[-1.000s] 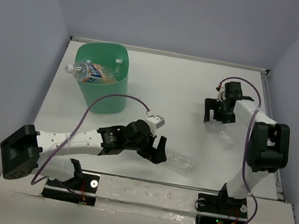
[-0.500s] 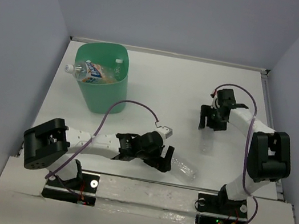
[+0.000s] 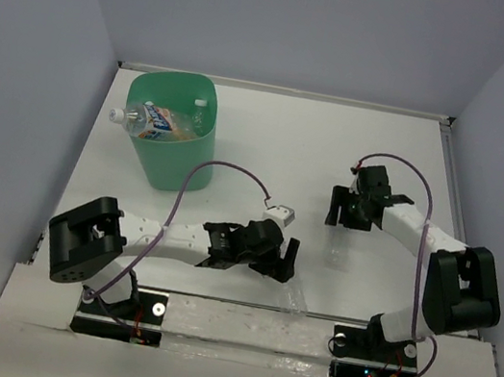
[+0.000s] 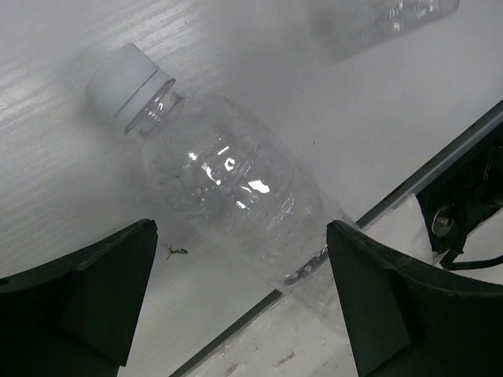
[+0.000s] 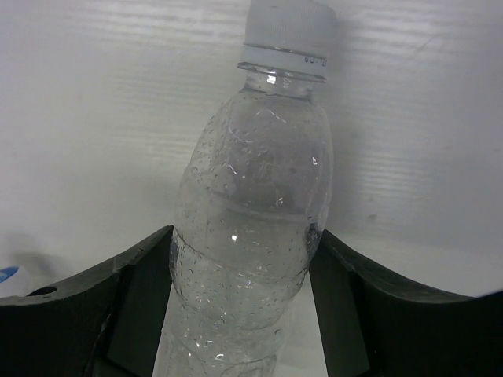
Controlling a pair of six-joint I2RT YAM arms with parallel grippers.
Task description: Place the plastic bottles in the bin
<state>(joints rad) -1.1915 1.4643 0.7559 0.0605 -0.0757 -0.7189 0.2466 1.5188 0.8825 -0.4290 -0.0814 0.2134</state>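
Observation:
I will lift my right gripper next and bring the bottle over the bin's opening to let it go. The opening is to the gripper's left in the top view.
A clear bottle with a white cap point(image 4: 224, 184) lies on the white table between my left gripper's point(image 4: 240, 236) wide-open fingers, untouched. Its base reaches over the table's front edge, seen from above as the near bottle point(image 3: 296, 299) just beyond the left gripper point(image 3: 283, 260). My right gripper point(image 5: 240, 243) is shut on a second clear bottle point(image 5: 251, 228), both pads against its sides, cap pointing away. From above, the right gripper point(image 3: 343, 213) sits right of centre with that bottle point(image 3: 336, 248) faint below it. The mint-green bin point(image 3: 175, 170) stands far left, holding a labelled bottle point(image 3: 152, 119).
The black rail and arm-base plate point(image 4: 464, 204) run along the front edge right beside the near bottle. The other clear bottle point(image 4: 385, 20) shows at the top of the left wrist view. Grey walls close the table on three sides.
My right gripper closed on its bottle and shifted left and nearer. My left arm moved right and down, still open, while the near bottle turned its base out over the front edge.

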